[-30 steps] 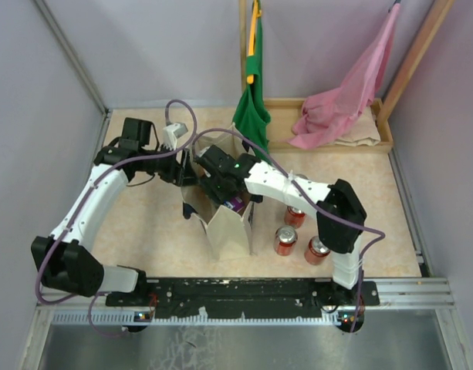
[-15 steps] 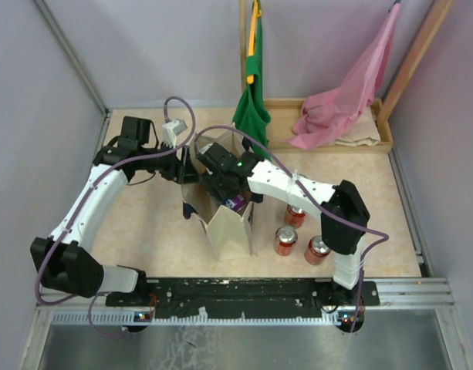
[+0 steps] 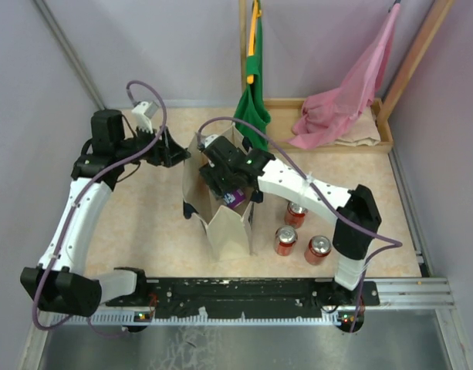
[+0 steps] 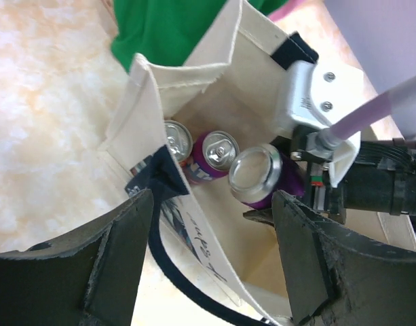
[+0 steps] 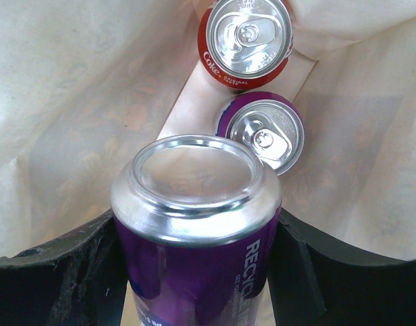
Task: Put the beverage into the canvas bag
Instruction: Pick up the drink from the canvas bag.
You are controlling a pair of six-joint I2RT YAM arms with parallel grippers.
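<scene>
The bag's sides surround the can, so my right gripper will rise, move right in the top view, and lower to release on the tabletop by the tray.
The cream canvas bag [image 3: 230, 230] with navy handles stands open mid-table. My right gripper [image 3: 224, 181] is shut on a purple beverage can [image 3: 236, 199] and holds it tilted, bottom end back, in the bag's mouth. In the right wrist view the held can [image 5: 197, 238] fills the space between the fingers, above a red Coke can [image 5: 247, 37] and a purple can [image 5: 262, 132] on the bag's floor. My left gripper [image 3: 173, 150] is open, just left of the bag's rim. In the left wrist view the bag [image 4: 241, 61], its handle [image 4: 168, 272] and the held can [image 4: 258, 176] show.
Three red cans [image 3: 296, 214] [image 3: 285, 240] [image 3: 318, 248] stand on the table right of the bag. A green cloth bag [image 3: 251, 116] hangs behind the canvas bag. A pink cloth bag [image 3: 336, 108] drapes into a wooden tray [image 3: 375, 142] at the back right.
My left arm has swung back and to the left, its gripper drawing away from the bag's rim. My right gripper with the purple can has shifted slightly further back in the bag's mouth.
</scene>
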